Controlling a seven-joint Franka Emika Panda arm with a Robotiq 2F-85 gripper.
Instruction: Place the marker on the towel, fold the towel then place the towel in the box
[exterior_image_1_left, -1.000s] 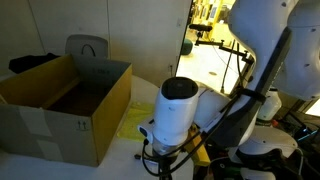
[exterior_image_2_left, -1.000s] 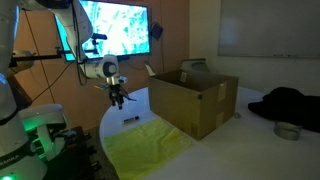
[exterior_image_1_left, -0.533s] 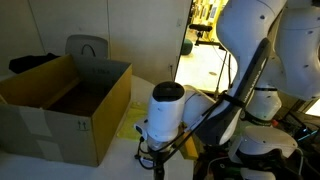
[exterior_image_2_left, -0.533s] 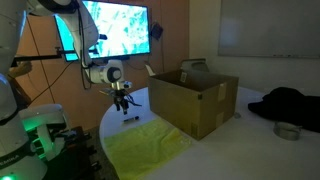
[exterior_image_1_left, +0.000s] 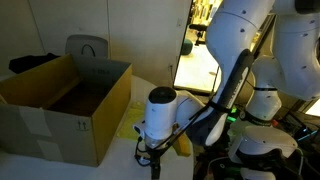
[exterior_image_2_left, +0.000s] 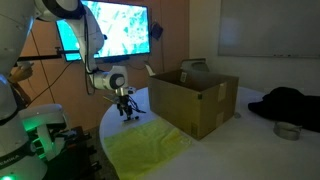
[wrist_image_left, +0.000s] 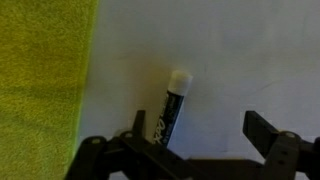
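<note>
My gripper should shift slightly and go a little lower next before it brings its open fingers together on the marker's black body (wrist_image_left: 168, 118), because the stick is still off-centre, nearer to one finger than the other.
The marker (wrist_image_left: 170, 108) is a black stick with a white cap, lying on the white table between my open fingers, closer to the left finger. My gripper (wrist_image_left: 200, 128) is open and low over it; it also shows in both exterior views (exterior_image_2_left: 127, 108) (exterior_image_1_left: 152, 160). The yellow towel (wrist_image_left: 40, 75) lies flat to the left of the marker in the wrist view, and in an exterior view (exterior_image_2_left: 150, 145) it spreads over the table's near part. The brown box (exterior_image_2_left: 195, 98) stands open beside the towel; it also shows in an exterior view (exterior_image_1_left: 60, 108).
A dark garment (exterior_image_2_left: 285, 102) and a small round container (exterior_image_2_left: 288, 130) lie beyond the box. A lit screen (exterior_image_2_left: 115, 28) hangs behind the arm. The round table's edge (exterior_image_2_left: 108, 125) runs close to the gripper. A grey chair (exterior_image_1_left: 86, 47) stands behind the box.
My gripper has come down and moved toward the box, ending just over the marker on the table. Towel and box have not moved.
</note>
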